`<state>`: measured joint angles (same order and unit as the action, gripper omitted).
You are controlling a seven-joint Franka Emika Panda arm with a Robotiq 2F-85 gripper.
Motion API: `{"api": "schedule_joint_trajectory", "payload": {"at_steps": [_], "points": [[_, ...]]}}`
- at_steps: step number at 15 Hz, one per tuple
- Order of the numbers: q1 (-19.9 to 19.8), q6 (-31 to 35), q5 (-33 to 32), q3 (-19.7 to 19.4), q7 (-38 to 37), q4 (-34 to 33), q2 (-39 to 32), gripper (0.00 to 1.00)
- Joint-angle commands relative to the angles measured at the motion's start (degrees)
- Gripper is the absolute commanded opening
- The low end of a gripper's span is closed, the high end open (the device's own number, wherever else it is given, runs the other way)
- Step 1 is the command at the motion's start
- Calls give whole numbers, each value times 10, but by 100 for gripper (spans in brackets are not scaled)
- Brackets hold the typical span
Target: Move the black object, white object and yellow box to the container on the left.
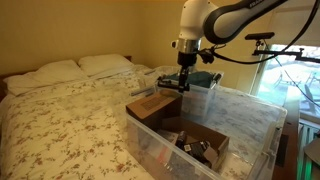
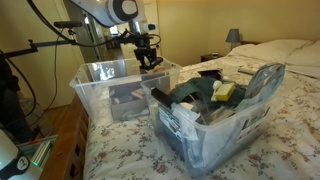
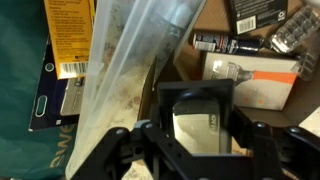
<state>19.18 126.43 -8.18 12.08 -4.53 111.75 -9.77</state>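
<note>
The white box lies below, toward the right in the wrist view. My gripper, still over the rim between the bins, moves across and down to it next.
My gripper is shut on a black object with a glossy grey face. It holds the object in the air over the rim between two clear plastic bins, as both exterior views show. In the wrist view a yellow box lies in the bin on the left of the clear wall, on teal cloth. A white box with an orange stripe lies in the cardboard-lined bin on the right.
Both bins stand on a flowered bedspread. One bin holds a cardboard box and small items. Another bin holds teal cloth and clutter. Camera stands and cables stand beside the bed.
</note>
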Motion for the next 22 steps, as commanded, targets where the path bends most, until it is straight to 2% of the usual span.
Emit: {"api": "schedule_joint_trajectory", "payload": {"at_steps": [1, 7, 8, 9, 11, 12, 15, 19, 20, 21, 22], "points": [[-20, 22, 37, 22, 98, 63, 33, 42], [-32, 135, 30, 33, 266, 130, 70, 42], [-23, 98, 22, 32, 210, 92, 37, 42], [-25, 102, 22, 32, 217, 96, 41, 67], [-25, 102, 22, 32, 216, 95, 40, 67], [-25, 102, 22, 32, 216, 94, 38, 42], [-8, 67, 11, 55, 277, 96, 23, 42], [7, 68, 16, 91, 343, 103, -20, 42], [12, 51, -6, 92, 344, 84, -50, 42], [23, 26, -54, 83, 308, 71, -72, 42], [27, 42, -80, 79, 311, 65, -95, 42]]}}
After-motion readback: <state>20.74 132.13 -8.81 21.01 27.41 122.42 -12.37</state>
